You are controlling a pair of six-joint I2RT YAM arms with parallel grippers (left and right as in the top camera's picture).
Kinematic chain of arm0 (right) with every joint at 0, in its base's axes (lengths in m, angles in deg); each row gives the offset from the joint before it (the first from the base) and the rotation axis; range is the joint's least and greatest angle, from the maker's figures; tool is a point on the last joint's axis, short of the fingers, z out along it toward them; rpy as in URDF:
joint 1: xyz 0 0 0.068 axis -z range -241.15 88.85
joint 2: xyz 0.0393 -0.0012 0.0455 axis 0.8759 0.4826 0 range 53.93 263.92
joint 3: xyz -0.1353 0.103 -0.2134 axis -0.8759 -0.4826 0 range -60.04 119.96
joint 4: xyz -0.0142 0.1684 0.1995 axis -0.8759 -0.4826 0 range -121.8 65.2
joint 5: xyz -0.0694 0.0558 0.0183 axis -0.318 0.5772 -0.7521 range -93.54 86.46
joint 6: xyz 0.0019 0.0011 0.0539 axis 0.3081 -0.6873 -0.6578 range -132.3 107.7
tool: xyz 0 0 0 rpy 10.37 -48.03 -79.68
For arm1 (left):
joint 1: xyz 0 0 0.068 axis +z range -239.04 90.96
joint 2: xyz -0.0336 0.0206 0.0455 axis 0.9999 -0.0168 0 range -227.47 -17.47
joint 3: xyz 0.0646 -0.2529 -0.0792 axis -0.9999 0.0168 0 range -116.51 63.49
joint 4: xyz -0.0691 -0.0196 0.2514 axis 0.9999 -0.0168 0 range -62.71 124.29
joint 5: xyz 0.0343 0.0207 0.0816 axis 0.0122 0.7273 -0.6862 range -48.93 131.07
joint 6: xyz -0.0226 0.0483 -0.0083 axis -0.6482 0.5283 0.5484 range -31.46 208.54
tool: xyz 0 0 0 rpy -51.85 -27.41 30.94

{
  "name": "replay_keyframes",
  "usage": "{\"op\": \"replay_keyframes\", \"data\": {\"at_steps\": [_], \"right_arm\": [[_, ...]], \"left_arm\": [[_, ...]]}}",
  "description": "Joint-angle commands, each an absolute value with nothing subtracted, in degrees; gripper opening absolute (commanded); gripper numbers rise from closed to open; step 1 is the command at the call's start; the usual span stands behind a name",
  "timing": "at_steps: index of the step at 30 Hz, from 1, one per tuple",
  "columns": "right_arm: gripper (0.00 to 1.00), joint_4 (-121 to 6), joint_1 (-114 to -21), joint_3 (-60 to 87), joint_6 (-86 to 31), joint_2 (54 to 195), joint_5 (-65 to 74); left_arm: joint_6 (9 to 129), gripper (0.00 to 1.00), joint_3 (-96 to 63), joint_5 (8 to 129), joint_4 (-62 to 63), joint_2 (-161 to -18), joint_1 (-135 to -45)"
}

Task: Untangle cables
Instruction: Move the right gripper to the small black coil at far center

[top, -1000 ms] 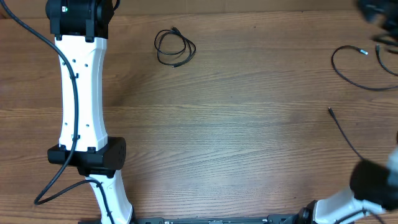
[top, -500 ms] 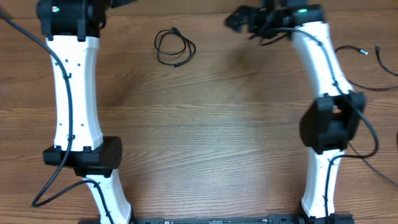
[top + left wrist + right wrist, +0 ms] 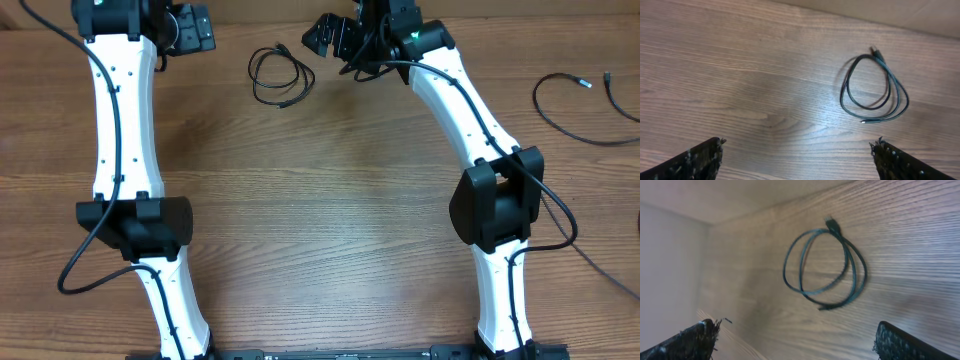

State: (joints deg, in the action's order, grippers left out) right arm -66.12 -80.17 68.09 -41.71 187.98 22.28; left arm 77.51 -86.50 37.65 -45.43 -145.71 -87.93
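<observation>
The coil's near parts lie below my right gripper and to its left in the overhead view, so my right gripper should move down and over onto them next.
A small coil of thin black cable [image 3: 281, 76] lies on the wooden table near the far edge, between my two grippers. It also shows in the left wrist view [image 3: 874, 91] and in the right wrist view [image 3: 824, 267]. My left gripper [image 3: 197, 30] is open and empty, left of the coil and apart from it. My right gripper [image 3: 330, 38] is open and empty, right of the coil and above the table. A second loose cable [image 3: 585, 112] loops at the far right with a small plug end.
Another thin strand [image 3: 605, 275] runs along the right edge of the table. Both white arms reach from the near edge up to the far side. The wooden table [image 3: 320, 200] fills the view; a pale wall borders its far edge.
The right arm has swung from the right edge across to the far middle, its gripper now beside the coil. The left gripper has moved down and toward the near edge. The coil has not moved.
</observation>
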Motion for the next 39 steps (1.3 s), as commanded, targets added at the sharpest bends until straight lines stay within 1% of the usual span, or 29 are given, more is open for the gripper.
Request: {"op": "replay_keyframes", "data": {"at_steps": [1,7,10,13,16,20,39], "right_arm": [[1.00,-61.23,-80.06,68.55,-50.78,193.38,25.38],[1.00,-52.62,-80.06,68.57,-55.81,199.94,28.25],[1.00,-52.42,-80.06,68.55,-56.02,201.51,28.25],[1.00,-51.55,-80.06,68.57,-59.04,203.13,28.62],[1.00,-47.83,-80.30,68.55,-59.81,204.44,31.77],[1.00,-44.62,-80.83,68.55,-62.97,204.51,32.14],[1.00,-47.28,-82.10,68.55,-63.35,206.78,30.65]], "left_arm": [[80.18,0.98,-86.59,38.59,-43.97,-145.95,-88.26],[82.39,1.00,-86.61,38.57,-42.07,-145.95,-88.24],[83.52,1.00,-86.61,38.54,-41.48,-145.95,-88.24],[84.36,1.00,-86.61,38.39,-40.87,-145.95,-88.24],[84.33,1.00,-86.61,38.33,-40.43,-145.95,-88.17],[84.33,1.00,-86.61,38.11,-40.45,-145.95,-87.85],[84.36,0.99,-86.61,38.11,-40.91,-145.95,-87.32]]}}
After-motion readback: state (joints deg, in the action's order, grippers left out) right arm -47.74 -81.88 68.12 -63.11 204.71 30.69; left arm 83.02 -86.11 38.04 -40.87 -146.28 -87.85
